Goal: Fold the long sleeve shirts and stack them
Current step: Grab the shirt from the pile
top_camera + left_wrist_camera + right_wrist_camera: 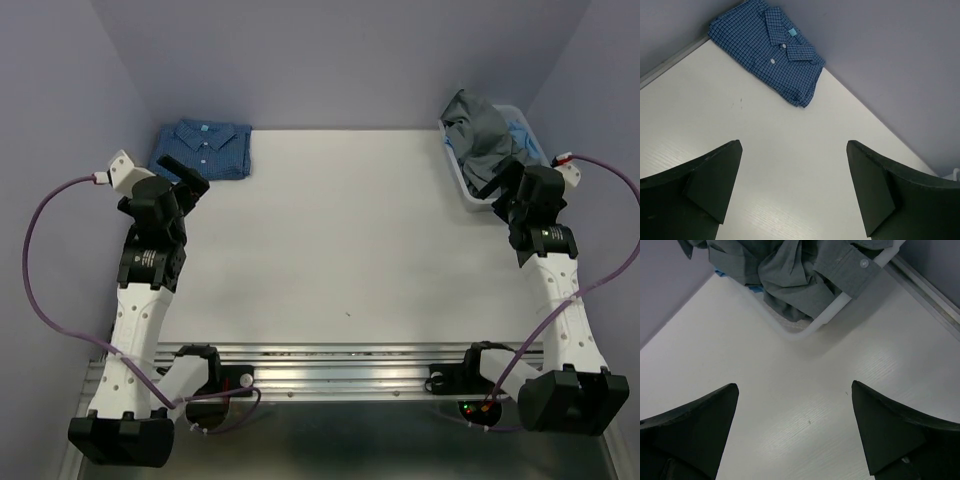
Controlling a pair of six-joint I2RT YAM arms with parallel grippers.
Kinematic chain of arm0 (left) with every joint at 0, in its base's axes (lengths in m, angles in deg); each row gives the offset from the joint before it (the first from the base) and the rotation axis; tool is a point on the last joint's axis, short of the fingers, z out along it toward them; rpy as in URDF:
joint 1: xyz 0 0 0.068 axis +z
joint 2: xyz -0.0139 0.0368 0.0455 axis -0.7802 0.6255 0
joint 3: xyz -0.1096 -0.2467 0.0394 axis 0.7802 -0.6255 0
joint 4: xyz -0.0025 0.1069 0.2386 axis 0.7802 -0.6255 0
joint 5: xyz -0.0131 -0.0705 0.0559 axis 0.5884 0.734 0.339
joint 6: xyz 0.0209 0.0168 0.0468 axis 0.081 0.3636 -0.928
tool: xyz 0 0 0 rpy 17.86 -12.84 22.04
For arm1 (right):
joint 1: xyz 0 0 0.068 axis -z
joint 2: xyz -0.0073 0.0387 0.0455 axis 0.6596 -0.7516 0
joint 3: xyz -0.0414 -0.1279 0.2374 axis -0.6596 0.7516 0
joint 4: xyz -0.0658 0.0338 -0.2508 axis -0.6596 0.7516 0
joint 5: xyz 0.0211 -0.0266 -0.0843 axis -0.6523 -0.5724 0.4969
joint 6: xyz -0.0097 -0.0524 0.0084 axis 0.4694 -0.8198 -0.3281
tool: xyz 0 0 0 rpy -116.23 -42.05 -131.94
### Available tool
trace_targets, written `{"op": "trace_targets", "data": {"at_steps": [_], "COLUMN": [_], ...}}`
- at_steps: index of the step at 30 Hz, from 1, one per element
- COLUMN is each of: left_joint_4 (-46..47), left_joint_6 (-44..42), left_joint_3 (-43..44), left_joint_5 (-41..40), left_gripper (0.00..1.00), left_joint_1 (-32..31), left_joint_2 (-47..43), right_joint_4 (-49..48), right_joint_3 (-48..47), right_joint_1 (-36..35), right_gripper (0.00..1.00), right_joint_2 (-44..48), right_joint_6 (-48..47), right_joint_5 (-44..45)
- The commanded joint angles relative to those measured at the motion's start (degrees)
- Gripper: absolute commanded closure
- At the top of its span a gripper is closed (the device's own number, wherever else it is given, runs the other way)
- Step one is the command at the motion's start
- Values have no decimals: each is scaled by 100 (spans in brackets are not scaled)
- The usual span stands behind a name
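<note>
My right gripper reaches outward and down onto the slate-grey shirt's bunched far fold point(479, 113) next, since it lies in the basket point(463, 182) outward of and below the gripper.
The dark blue checked shirt point(203, 148) lies folded at the table's far left corner; in the left wrist view it point(767, 47) shows collar up with pale buttons. The slate-grey shirt point(478, 135) lies crumpled in a white basket point(463, 182) at the far right; in the right wrist view it point(795, 275) hangs over the basket rim point(827, 315). My left gripper point(186, 176) is open and empty, just in front of the blue shirt point(792, 150). My right gripper point(497, 185) is open and empty, beside the basket point(795, 392).
The white table point(340, 240) is bounded by purple walls at the back and sides. A metal rail point(330, 365) runs along the near edge between the arm bases. Something light blue point(520, 130) lies under the grey shirt in the basket.
</note>
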Motion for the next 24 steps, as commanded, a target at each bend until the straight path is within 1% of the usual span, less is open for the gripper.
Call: {"op": "trace_targets", "data": {"at_steps": [1, 5, 7, 8, 10, 11, 12, 14, 15, 16, 17, 18, 19, 20, 23, 24], "left_joint_4": [335, 494, 556, 617, 617, 609, 600, 635, 687, 696, 696, 679, 679, 696, 775, 828], "left_joint_6": [77, 33, 41, -2, -55, -72, -73, -90, -160, -187, -187, -196, -196, -178, -170, -169], "left_joint_3": [74, 162, 250, 285, 434, 487, 531, 654, 689, 751, 769, 786, 778, 769, 672, 646], "left_joint_5": [-67, 92, 136, 223, 267, 268, 250, 215, 276, 294, 294, 294, 285, 268, 338, 399], "left_gripper": [1, 1, 1, 1, 1, 1, 1, 1, 1, 1, 1, 1, 1, 1, 1, 1], "left_joint_1": [-16, -25, -25, -25, -25, -25, -16, -25, -25, -16, -25, -25, -16, -16, -25, -25], "left_joint_2": [-170, 111, 243, 366, 507, 621, 665, 805, 832, 876, 929, 938, 947, 973, 991, 1034], "right_joint_4": [-464, -834, -1036, -1054, -801, -669, -589, -895, -1070, -1020, -932, -844, -635, -432, -421, -378], "right_joint_3": [20, -111, -252, -514, -980, -1469, -1640, -1912, -2331, -2649, -2983, -3325, -4016, -4380, -5593, -5936], "right_joint_1": [-11, -11, -11, -11, -11, -11, -11, -11, -11, -11, -11, -11, -11, -11, 41, 42], "right_gripper": [0, 0, 0, 0, 0, 0, 0, 0, 0, 0, 0, 0, 0, 0, 0, 0], "right_joint_2": [182, 95, -185, -535, -975, -1195, -1389, -1942, -2197, -2495, -3159, -3514, -3857, -4557, -5518, -6183], "right_joint_6": [-184, -290, -334, -430, -430, -370, -378, -500, -710, -721, -782, -887, -1001, -1080, -1125, -1134], "right_joint_5": [-354, -320, -276, -223, -100, -74, -56, -160, -187, -170, -144, -213, -310, -337, -345, -416]}}
